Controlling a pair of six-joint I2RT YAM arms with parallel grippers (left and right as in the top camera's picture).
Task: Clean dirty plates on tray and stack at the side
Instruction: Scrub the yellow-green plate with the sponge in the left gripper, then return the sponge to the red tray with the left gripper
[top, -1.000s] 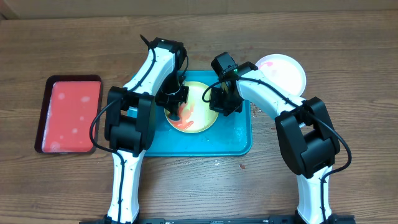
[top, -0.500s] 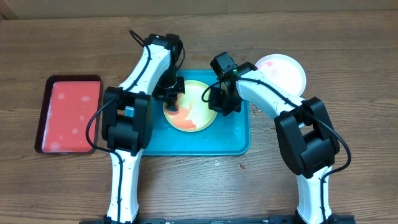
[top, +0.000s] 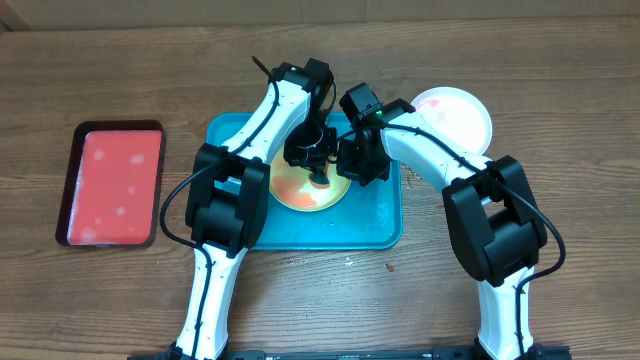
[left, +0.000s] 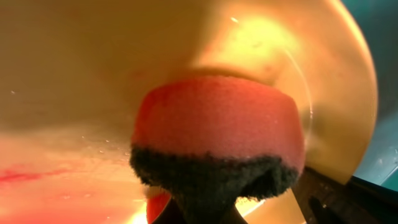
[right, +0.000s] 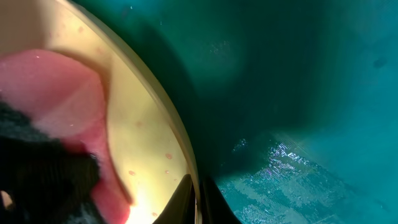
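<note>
I need to lift my left gripper next, cross over the red tray's empty bottom, which lies to its left in the overhead view, then lower and let go of the sponge.
The yellow-green plate with red smears lies in the teal tray. My left gripper is shut on a red sponge with a dark scrub side and presses it on the plate, right of its middle. My right gripper is shut on the plate's right rim, one finger on each side, over the wet tray floor. The white plate with pink smears lies on the table to the tray's upper right. The light blue plate is out of view.
A smaller red tray with a dark rim lies at the left of the wooden table. A small crumb lies in front of the teal tray.
My left gripper has swept the sponge from the plate's left side across to its right side, close to my right gripper. The right arm has stayed on the rim.
</note>
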